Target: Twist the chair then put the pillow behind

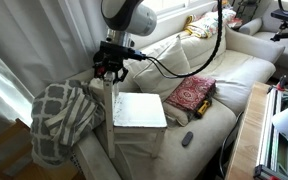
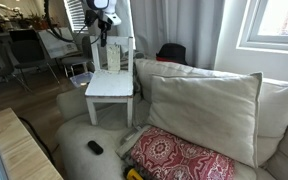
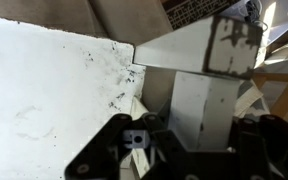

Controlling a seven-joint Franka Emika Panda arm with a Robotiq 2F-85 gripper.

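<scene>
The chair (image 1: 140, 111) held in my gripper's fingers twists along, so next I will swing my gripper toward the lattice throw and let go of the top end of the chair's back post (image 1: 109, 85) there.
The small white chair (image 1: 140, 111) stands on the sofa seat; it also shows in an exterior view (image 2: 111, 86) and its seat fills the left of the wrist view (image 3: 44, 90). My gripper (image 1: 110, 68) is at the top of the chair's slatted back, also seen from the front in an exterior view (image 2: 102, 30). In the wrist view the gripper (image 3: 199, 138) has a white piece of the back between its fingers and looks shut on it. The large cream pillow (image 2: 204, 115) leans upright against the sofa back, apart from the chair, and shows in an exterior view (image 1: 181, 48).
A small red patterned cushion (image 1: 191, 95) (image 2: 179, 158) lies on the sofa seat. A grey-and-white lattice throw (image 1: 59, 115) hangs over the sofa arm next to the chair. A black remote (image 1: 187, 138) (image 2: 95, 147) lies near the front edge. A wooden table (image 2: 19, 150) stands in front.
</scene>
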